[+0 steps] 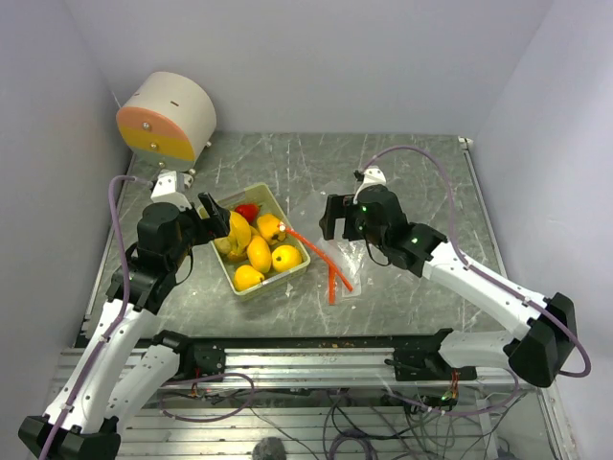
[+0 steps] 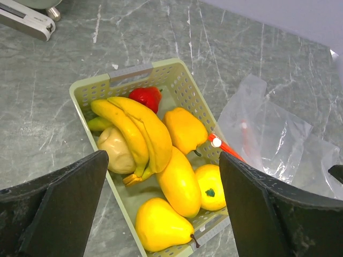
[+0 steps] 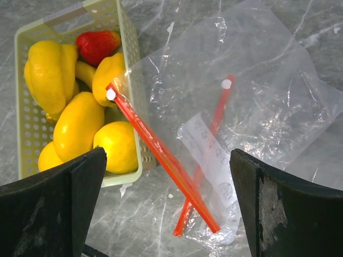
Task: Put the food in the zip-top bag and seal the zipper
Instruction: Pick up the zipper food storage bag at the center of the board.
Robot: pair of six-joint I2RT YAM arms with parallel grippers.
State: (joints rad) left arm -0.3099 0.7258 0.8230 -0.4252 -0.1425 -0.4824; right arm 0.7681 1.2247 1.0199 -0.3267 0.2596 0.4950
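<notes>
I will move my right gripper down next, with its fingers open, onto the middle of the upper red-orange strip (image 1: pixel 321 252) (image 3: pixel 170 164), because this strip is on top of the other one and its end is on the tray's rim.
The food (image 1: pixel 257 251) lies in a pale green tray (image 1: pixel 289 213): yellow bananas (image 2: pixel 136 126), mango (image 2: pixel 178 181), lemon (image 2: pixel 210 186), pears (image 2: pixel 159 225) and a red strawberry (image 2: pixel 146 96). The zip-top bag (image 3: pixel 252 107) lies flat on the table right of the tray, one corner resting on the tray's rim. Its red-orange zipper (image 3: pixel 161 158) and that of a second, overlapping bag show as two crossing strips, also seen from above (image 1: pixel 324 261). My left gripper (image 2: pixel 163 214) is open and empty above the tray. My right gripper (image 3: pixel 166 214) is open and empty above the bag's mouth.
A round cream and orange device (image 1: pixel 165 117) stands at the back left. The grey marble table (image 1: pixel 402 172) is walled by white panels. A metal rail (image 1: pixel 316 359) runs along the near edge.
</notes>
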